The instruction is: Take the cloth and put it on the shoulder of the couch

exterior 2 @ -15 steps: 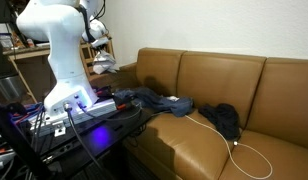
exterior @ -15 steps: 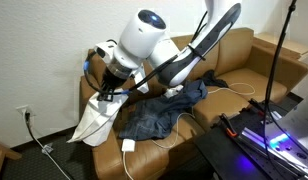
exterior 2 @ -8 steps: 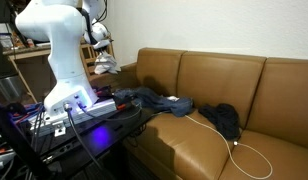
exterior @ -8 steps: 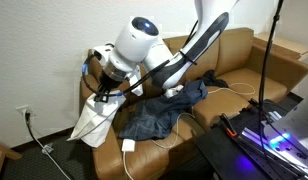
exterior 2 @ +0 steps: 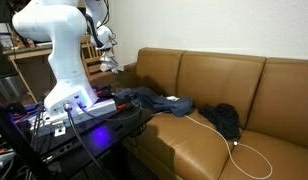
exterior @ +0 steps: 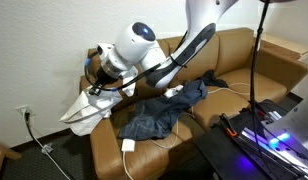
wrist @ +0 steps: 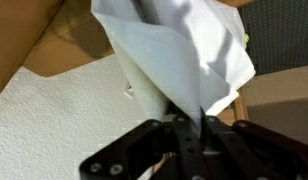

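The white cloth hangs mostly past the outer side of the sofa's arm, and the robot's gripper should lower it almost straight down over the top of the arm before letting go.
A white cloth hangs from my gripper over the arm end of the brown couch. It spreads out to the side below the jaws. In the wrist view the cloth fills the upper middle and its corner is pinched between the black fingers of my gripper, which is shut on it. In an exterior view the gripper holds the cloth above the couch's end, partly behind the white robot arm.
A dark blue garment lies on the couch seat, and another dark bundle sits further along. A white cable and charger lie on the cushions. A white wall is behind. Stands and electronics crowd the front.
My gripper has moved slightly toward the wall with the cloth. The cloth has swung up and spread outward to the side.
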Controlling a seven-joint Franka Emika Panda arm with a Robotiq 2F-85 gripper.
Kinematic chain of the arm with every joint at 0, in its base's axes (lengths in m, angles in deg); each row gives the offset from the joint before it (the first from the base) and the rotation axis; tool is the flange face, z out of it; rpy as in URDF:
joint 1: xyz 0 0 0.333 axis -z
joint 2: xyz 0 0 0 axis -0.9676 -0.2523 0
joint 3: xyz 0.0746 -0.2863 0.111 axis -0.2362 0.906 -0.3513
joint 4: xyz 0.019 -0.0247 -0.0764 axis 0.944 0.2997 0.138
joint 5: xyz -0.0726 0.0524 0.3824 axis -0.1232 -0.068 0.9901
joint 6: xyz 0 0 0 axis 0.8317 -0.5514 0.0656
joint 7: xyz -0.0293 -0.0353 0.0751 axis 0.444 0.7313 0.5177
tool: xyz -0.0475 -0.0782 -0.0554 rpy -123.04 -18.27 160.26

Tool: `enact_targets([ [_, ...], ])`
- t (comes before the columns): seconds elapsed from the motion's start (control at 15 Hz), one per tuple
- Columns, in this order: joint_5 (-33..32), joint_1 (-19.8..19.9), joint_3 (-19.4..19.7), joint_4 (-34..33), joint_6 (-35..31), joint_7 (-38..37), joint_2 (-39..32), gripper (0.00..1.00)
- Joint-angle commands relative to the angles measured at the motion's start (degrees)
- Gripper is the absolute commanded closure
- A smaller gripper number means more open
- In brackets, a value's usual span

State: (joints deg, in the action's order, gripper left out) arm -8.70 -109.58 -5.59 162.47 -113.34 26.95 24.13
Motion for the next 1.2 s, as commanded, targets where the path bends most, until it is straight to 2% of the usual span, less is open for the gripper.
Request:
enact_targets([
  [0.0,-0.35,-2.82,3.16,-3.56,-4.57,-4.18,-4.31,0.98],
  [0.33,0.8,-5.24,5.98,-5.74,-7.33,-8.62,-7.7,0.98],
  [0.6,0.53,-7.55,9.62,-6.57,-6.87,-11.87,-8.47,0.98],
  [0.67,0.57,-7.34,9.31,-6.01,-6.38,-11.94,-8.52,0.65],
  [0.8,0.57,-7.4,9.55,-4.33,-5.11,-12.61,-7.87,0.58],
  [1.13,1.27,-5.25,7.55,0.74,-2.42,-13.81,-6.42,0.23],
])
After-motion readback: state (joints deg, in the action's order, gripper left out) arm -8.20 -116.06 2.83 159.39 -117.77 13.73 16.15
